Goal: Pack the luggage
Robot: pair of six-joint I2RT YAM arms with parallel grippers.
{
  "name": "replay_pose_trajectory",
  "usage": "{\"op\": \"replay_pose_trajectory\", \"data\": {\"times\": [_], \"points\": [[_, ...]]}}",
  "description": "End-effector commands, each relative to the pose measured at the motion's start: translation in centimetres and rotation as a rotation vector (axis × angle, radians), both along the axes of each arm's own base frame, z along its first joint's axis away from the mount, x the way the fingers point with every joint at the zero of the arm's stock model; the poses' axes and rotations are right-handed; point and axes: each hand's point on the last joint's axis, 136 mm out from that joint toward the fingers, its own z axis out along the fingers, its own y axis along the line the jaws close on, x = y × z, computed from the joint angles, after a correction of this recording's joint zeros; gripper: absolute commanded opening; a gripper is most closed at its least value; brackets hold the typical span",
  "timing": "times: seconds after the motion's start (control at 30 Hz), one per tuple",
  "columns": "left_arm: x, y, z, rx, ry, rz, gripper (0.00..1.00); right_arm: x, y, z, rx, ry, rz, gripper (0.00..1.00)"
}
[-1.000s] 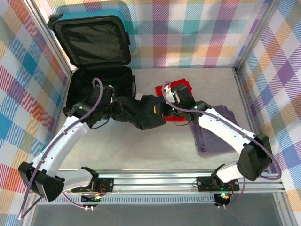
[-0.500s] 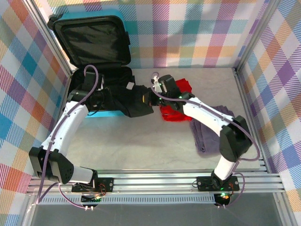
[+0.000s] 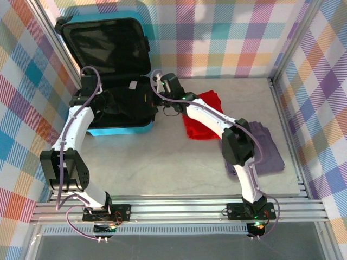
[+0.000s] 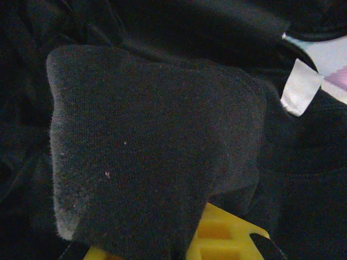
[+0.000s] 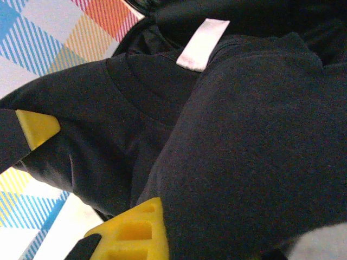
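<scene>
I will next pull the black garment with my left gripper toward the luggage's edge by the side and let go of it, because the cloth is still bunched up and not spread flat inside the luggage.
The turquoise luggage lies open at the back left, its black-lined lid leaning on the wall. A folded black garment sits in the lower half, stretched between both grippers. My left gripper is shut on its left side and my right gripper on its right side at the suitcase's edge. In the left wrist view black cloth drapes over a yellow finger. In the right wrist view the cloth covers the jaws beside a yellow finger.
A red garment lies on the table right of the suitcase. A folded purple garment lies further right. Checked walls close in the back and both sides, with a metal rail along the near edge.
Both arms have carried the black garment left and back, from the table's middle into the open suitcase. The red garment is now uncovered.
</scene>
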Motion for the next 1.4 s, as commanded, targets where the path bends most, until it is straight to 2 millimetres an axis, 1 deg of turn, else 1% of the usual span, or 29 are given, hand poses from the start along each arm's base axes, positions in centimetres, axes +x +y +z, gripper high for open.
{"op": "replay_pose_trajectory", "data": {"times": [0.0, 0.13, 0.27, 0.33, 0.43, 0.53, 0.63, 0.77, 0.87, 0.9, 0.97, 1.03, 1.07, 1.1, 1.13, 1.17, 1.23, 1.3, 1.37], "points": [[2.1, 1.3, 3.3, -0.010, -0.136, -0.009, 0.00, 0.6, 2.2, 1.1, 0.025, -0.042, 0.046, 0.00], [2.7, 3.4, 3.1, -0.003, -0.156, 0.004, 0.00, 1.7, 4.0, 0.4, 0.039, -0.059, 0.059, 0.00], [3.2, 5.4, 2.1, -0.003, -0.160, 0.022, 0.00, 2.5, 5.2, -0.6, 0.037, -0.068, 0.072, 0.00], [3.6, 6.2, 1.4, -0.021, -0.169, 0.024, 0.00, 2.8, 5.5, -1.3, 0.034, -0.064, 0.072, 0.00], [5.0, 6.7, 0.3, -0.052, -0.185, -0.003, 0.00, 3.1, 5.8, -2.6, 0.021, -0.061, 0.068, 0.00], [5.7, 7.2, -1.3, -0.064, -0.156, -0.006, 0.00, 3.4, 5.9, -3.6, 0.013, -0.056, 0.063, 0.00], [5.8, 7.9, -2.2, -0.060, -0.138, 0.009, 0.00, 3.6, 6.4, -4.2, 0.019, -0.049, 0.072, 0.00], [5.6, 8.7, -3.0, -0.039, -0.110, 0.029, 0.00, 3.8, 6.6, -5.5, 0.015, -0.026, 0.067, 0.01], [5.7, 9.4, -3.7, -0.009, -0.083, 0.050, 0.00, 4.0, 6.5, -6.0, 0.003, -0.020, 0.057, 0.10], [5.2, 9.6, -4.5, -0.008, -0.045, 0.058, 0.00, 4.0, 6.4, -6.0, 0.000, -0.020, 0.054, 0.13], [5.2, 10.0, -5.0, 0.002, -0.020, 0.067, 0.01, 4.1, 6.2, -6.0, -0.011, -0.021, 0.045, 0.18], [5.2, 10.6, -5.4, 0.015, 0.001, 0.077, 0.09, 4.1, 6.0, -6.0, -0.023, -0.021, 0.037, 0.21], [5.2, 10.6, -5.5, 0.019, 0.009, 0.074, 0.15, 4.1, 5.9, -6.0, -0.028, -0.023, 0.034, 0.23], [5.2, 10.7, -5.7, 0.023, 0.019, 0.078, 0.26, 4.1, 5.8, -5.9, -0.034, -0.025, 0.031, 0.27], [5.0, 11.5, -5.9, 0.027, 0.027, 0.094, 0.33, 4.2, 5.7, -5.6, -0.037, -0.029, 0.027, 0.31], [4.8, 12.5, -5.9, 0.029, 0.030, 0.115, 0.37, 4.2, 5.6, -5.5, -0.043, -0.033, 0.024, 0.31], [4.7, 13.4, -6.1, 0.038, 0.044, 0.143, 0.51, 4.3, 5.2, -5.3, -0.061, -0.037, 0.008, 0.39], [4.6, 13.9, -5.9, 0.047, 0.054, 0.156, 0.53, 4.4, 4.6, -5.2, -0.083, -0.038, -0.012, 0.47], [4.5, 14.2, -5.6, 0.060, 0.061, 0.168, 0.56, 4.8, 3.9, -4.9, -0.100, -0.042, -0.035, 0.54]]}}
